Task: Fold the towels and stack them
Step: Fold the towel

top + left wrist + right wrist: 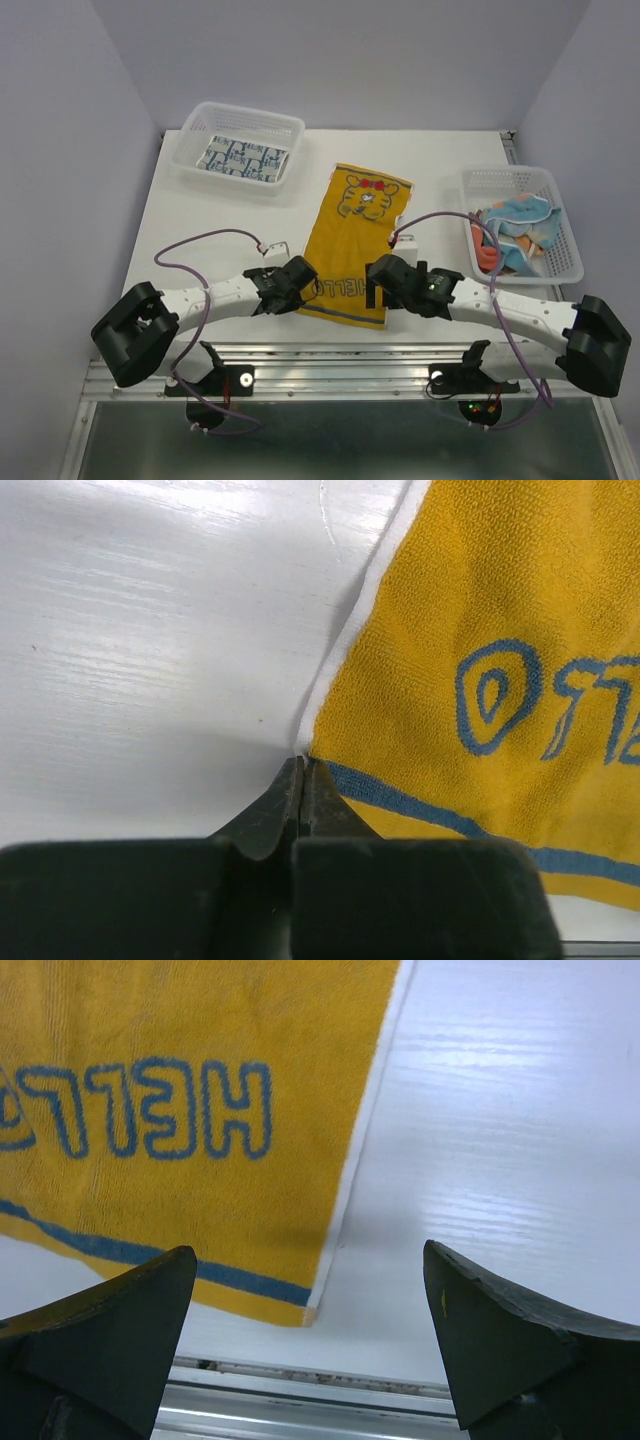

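My right gripper should next bring its open fingers down and back to pinch the yellow towel's near corner [382, 324] [308, 1310], still free below and slightly back.
A yellow towel [360, 240] with a tiger print and navy lettering lies flat at the table's middle. My left gripper [298, 283] is shut at its near left corner. In the left wrist view the jaws [303, 765] meet right at the corner of the yellow towel [480, 630], pinching its edge. My right gripper [377, 287] hangs open over the near right corner. Its wrist view shows the gripper [310, 1250] with that corner of the towel [200, 1040] between its wide-apart fingers, untouched. A blue-and-white towel [243, 160] lies folded in the left basket. Light blue and orange towels [520, 230] are heaped in the right basket.
The left white mesh basket [200, 125] stands at the back left, the right one [505, 173] at the right edge. The table's metal front rail [300, 1390] runs just below the towel's near edge. Cables loop over both arms.
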